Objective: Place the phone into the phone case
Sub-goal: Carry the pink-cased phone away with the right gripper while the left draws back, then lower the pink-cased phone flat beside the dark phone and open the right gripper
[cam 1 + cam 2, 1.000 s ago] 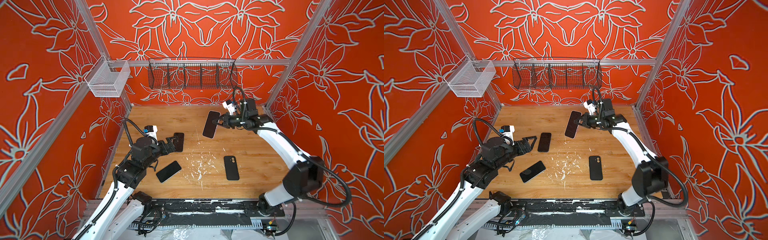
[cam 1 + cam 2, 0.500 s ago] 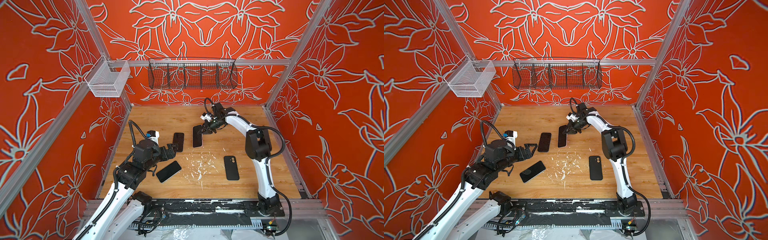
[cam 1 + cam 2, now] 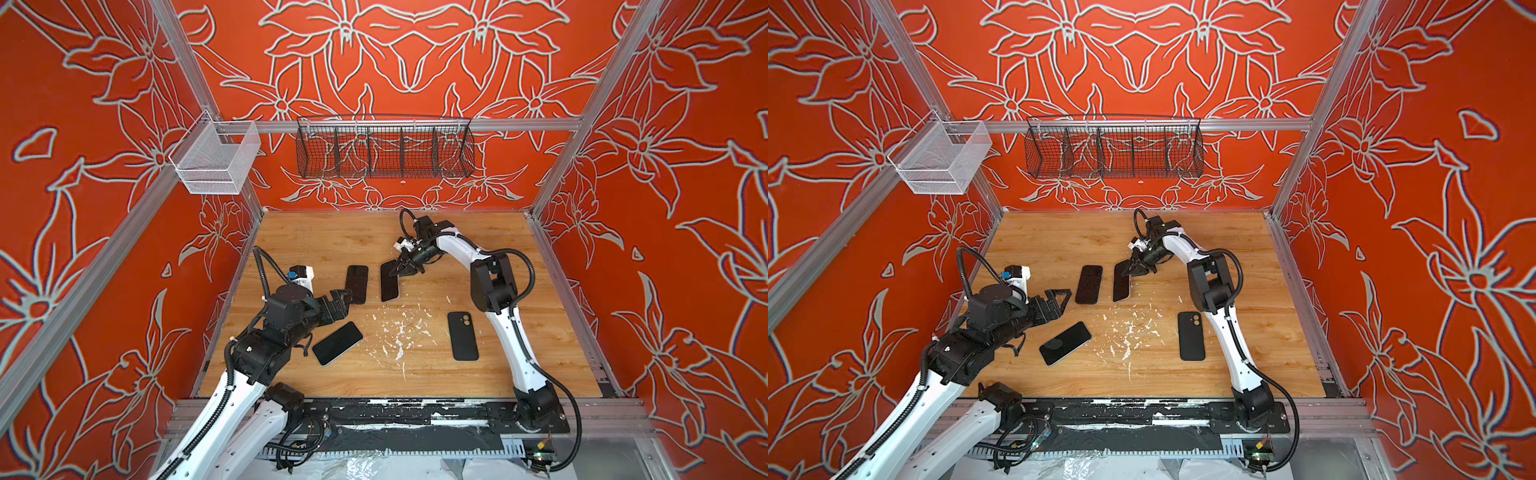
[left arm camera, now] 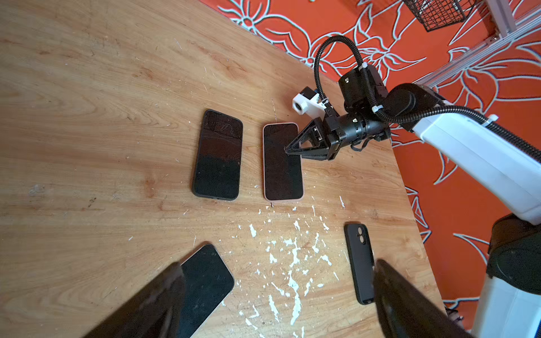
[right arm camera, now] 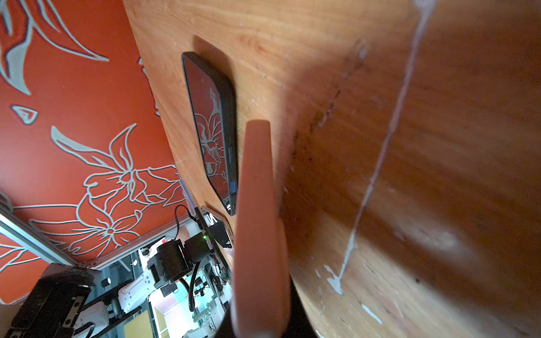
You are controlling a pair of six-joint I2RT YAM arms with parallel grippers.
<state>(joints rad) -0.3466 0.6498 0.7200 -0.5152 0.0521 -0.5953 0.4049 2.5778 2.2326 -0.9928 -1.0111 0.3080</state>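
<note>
The pink-rimmed phone still hovers over its shadow, so my right gripper must next lower toward the bare tabletop (image 3: 378, 283) beside the black-rimmed phone and release the pink-rimmed phone's far end.
My right gripper (image 3: 395, 272) is shut on the far end of a phone with a pink rim (image 3: 389, 284), screen up, low on the wooden table (image 3: 415, 241). In the left wrist view that phone (image 4: 282, 169) lies next to a black-rimmed phone (image 4: 218, 158), with the right gripper (image 4: 288, 149) on its edge. In the right wrist view the pink edge (image 5: 257, 219) fills the middle and hides the jaws. A black phone case (image 3: 462, 336) lies open side up, camera cut-out showing. My left gripper (image 3: 345, 297) hangs open and empty, left of the black-rimmed phone (image 3: 356, 284).
Another black phone (image 3: 337, 343) lies screen up, slanted, near the left arm. White flakes (image 3: 399, 336) are scattered mid-table. A black wire basket (image 3: 384, 147) and a white mesh bin (image 3: 216, 160) hang on the rails above the back wall.
The right gripper carried the pink-rimmed phone from the air at the back down and left, to beside the black-rimmed phone. The left arm drew slightly back toward its base, still open.
</note>
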